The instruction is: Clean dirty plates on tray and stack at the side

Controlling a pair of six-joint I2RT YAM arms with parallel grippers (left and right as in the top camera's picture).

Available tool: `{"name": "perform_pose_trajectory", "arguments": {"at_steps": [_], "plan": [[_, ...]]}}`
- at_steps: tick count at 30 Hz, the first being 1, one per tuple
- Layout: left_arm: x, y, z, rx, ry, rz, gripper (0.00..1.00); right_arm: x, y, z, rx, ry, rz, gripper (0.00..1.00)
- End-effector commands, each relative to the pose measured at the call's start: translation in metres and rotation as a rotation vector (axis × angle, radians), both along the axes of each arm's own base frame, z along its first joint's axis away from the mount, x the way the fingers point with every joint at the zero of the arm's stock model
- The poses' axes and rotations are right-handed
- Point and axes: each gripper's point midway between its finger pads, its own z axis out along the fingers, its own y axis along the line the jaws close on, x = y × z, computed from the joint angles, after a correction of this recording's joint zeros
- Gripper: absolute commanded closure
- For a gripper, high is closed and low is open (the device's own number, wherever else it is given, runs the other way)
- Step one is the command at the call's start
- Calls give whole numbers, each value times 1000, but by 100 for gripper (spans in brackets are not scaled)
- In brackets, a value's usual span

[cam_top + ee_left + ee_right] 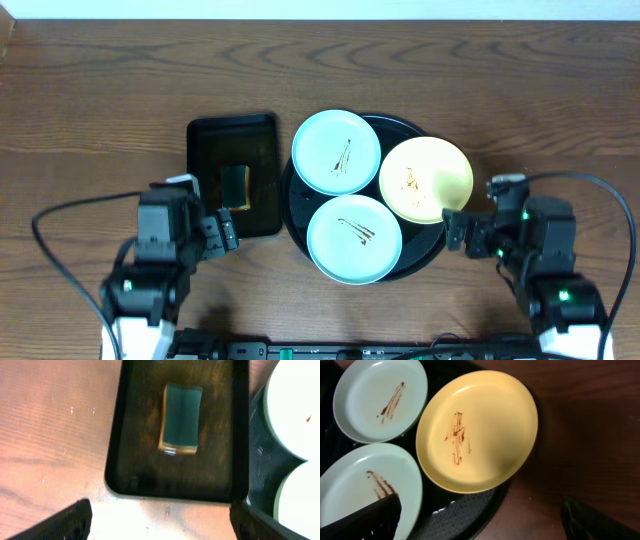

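The left gripper moves outward over the rectangular tray next, then down astride the middle of the green-and-tan sponge (235, 187) (181, 417), lying lengthwise ahead of the spread fingers.
Three plates sit on the round black tray (432, 250): a mint plate (336, 151) at the back, a mint plate (354, 238) at the front and a yellow plate (426, 179) at the right. All three carry brown sauce streaks. My right gripper (462, 232) is open and empty, just right of the tray's front right rim. In the right wrist view the yellow plate (477, 437) lies ahead of the open fingers (485, 520). My left gripper (222, 232) is open and empty at the near end of the rectangular tray, fingers spread (160, 522).
A smaller rectangular black tray (205, 170) left of the round tray holds a green-and-tan sponge (236, 187), seen also in the left wrist view (181, 420). Bare wood-grain tabletop (90, 110) surrounds both trays. Cables trail from both arms at the front.
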Motion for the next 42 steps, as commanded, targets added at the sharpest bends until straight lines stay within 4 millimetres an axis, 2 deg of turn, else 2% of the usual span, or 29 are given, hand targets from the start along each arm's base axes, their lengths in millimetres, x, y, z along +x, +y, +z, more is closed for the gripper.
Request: {"name": "perform_pose_trajectory", "arguments": {"at_steps": [1, 5, 6, 10, 15, 18, 21, 24, 30, 36, 42], "plan": [[2, 2, 6, 9, 66, 2, 12, 8, 18, 19, 72, 10, 68, 1], [1, 2, -2, 0, 112, 20, 12, 5, 44, 29, 187, 6, 180, 1], [3, 0, -2, -20, 109, 39, 12, 7, 45, 30, 190, 0, 184, 1], [12, -7, 3, -59, 77, 26, 12, 9, 42, 27, 176, 3, 169, 13], [32, -3, 12, -37, 108, 40, 12, 8, 40, 23, 174, 28, 137, 13], [53, -4, 5, -26, 164, 27, 12, 6, 43, 18, 138, 40, 145, 14], [71, -5, -10, -13, 203, 6, 13, 4, 50, 9, 121, 84, 137, 18], [88, -6, -32, -3, 235, -11, 14, 1, 60, -5, 109, 143, 152, 25], [108, -8, -76, 11, 300, -38, 21, -4, 86, -35, 89, 256, 231, 25], [115, -14, -105, 16, 346, -54, 24, 1, 92, -53, 71, 301, 217, 26], [113, -24, -130, 23, 404, -81, 29, 1, 92, -59, 65, 322, 216, 25]]}}
